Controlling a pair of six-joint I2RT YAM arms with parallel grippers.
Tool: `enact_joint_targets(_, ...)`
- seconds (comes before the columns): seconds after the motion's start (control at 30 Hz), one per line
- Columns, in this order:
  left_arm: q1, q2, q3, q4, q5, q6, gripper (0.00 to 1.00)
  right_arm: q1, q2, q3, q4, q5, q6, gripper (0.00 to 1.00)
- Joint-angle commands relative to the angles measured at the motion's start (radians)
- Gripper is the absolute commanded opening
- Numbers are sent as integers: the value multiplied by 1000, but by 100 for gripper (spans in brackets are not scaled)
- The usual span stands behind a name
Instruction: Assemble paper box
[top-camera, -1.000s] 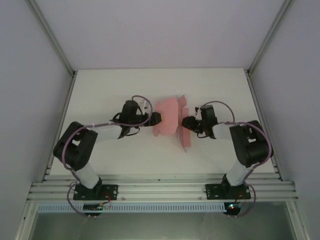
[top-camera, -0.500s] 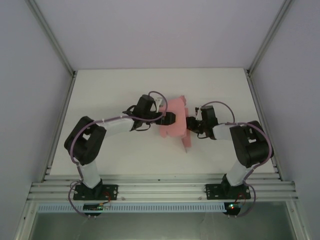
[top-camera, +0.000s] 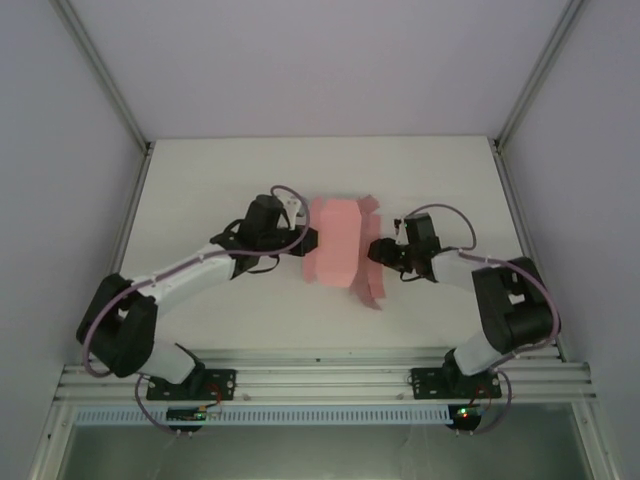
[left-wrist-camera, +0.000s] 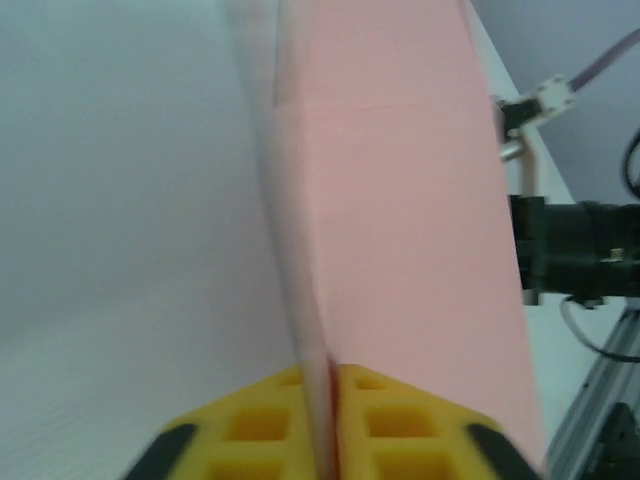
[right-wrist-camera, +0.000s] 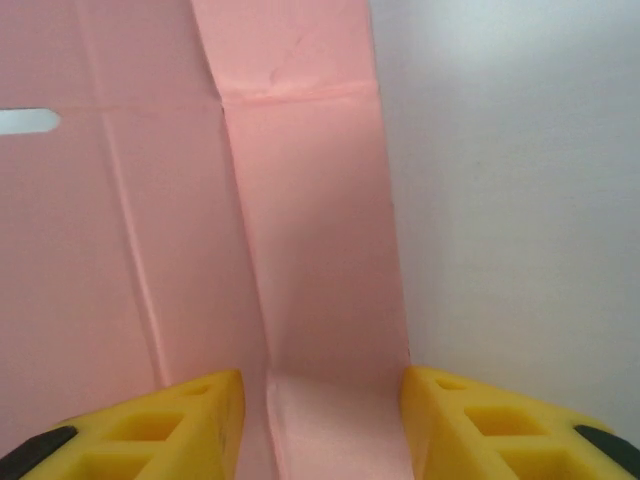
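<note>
I am pinching the thin edge of card with my left gripper, so next I should raise that edge up and away from my right gripper, then release it.
The paper box is a pink die-cut card, partly folded, at the middle of the white table. Its flaps stick out on the right side. My left gripper is at its left edge. In the left wrist view the yellow fingers pinch the thin edge of the card, so the left gripper is shut on it. My right gripper is at the card's right side. In the right wrist view this gripper stands open, with a narrow pink flap between its fingers.
The white table has bare room to the left, right and far side of the card. An aluminium rail runs along the near edge by the arm bases. The right arm's black wrist is just beyond the card.
The left gripper closed on the card's left edge, and the left arm drew back leftward. The card shifted and lies broader. The right jaws widened slightly.
</note>
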Motion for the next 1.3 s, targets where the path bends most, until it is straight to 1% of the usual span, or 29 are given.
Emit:
enact_joint_targets(0.0,22,-63,-42,-76,-34,57,0,-8,-84,17,-173,61,-60,51)
enact_joint_targets(0.07,24,-116,-68,-67,-29,116,0,-20,-141,13,-201,69,-80,54)
enact_joint_targets(0.17,28,-210,-112,-22,40,221,0,-57,-232,-22,-192,40,-121,60)
enact_joint_targets(0.2,27,-247,-125,-4,68,253,0,-79,-266,-46,-174,8,-129,63)
enact_joint_targets(0.27,28,-315,-141,24,117,305,0,-130,-318,-86,-133,-75,-138,65)
enact_joint_targets(0.3,28,-354,-143,28,134,327,0,-165,-349,-107,-115,-131,-140,67)
enact_joint_targets(0.4,30,-451,-149,45,165,365,0,-248,-426,-154,-64,-266,-143,71)
enact_joint_targets(0.5,28,-521,-152,68,173,365,0,-292,-493,-198,7,-379,-142,73)
enact_joint_targets(0.6,28,-552,-124,45,164,349,0,-300,-548,-241,109,-437,-126,75)
enact_joint_targets(0.67,29,-559,-113,51,187,337,0,-301,-566,-267,206,-465,-106,75)
enact_joint_targets(0.73,28,-560,-99,52,219,329,0,-301,-571,-282,302,-510,-81,75)
enact_joint_targets(0.8,28,-556,-85,55,242,315,0,-302,-564,-285,382,-527,-66,75)
enact_joint_targets(0.9,28,-556,-74,82,287,299,0,-302,-540,-277,442,-541,-70,75)
enact_joint_targets(1.03,29,-554,-62,106,307,276,0,-305,-478,-262,515,-585,-58,73)
enact_joint_targets(1.17,29,-548,-54,129,326,253,0,-302,-382,-264,703,-674,32,68)
enact_joint_targets(1.27,28,-549,-54,134,323,251,0,-297,-301,-272,888,-725,129,56)
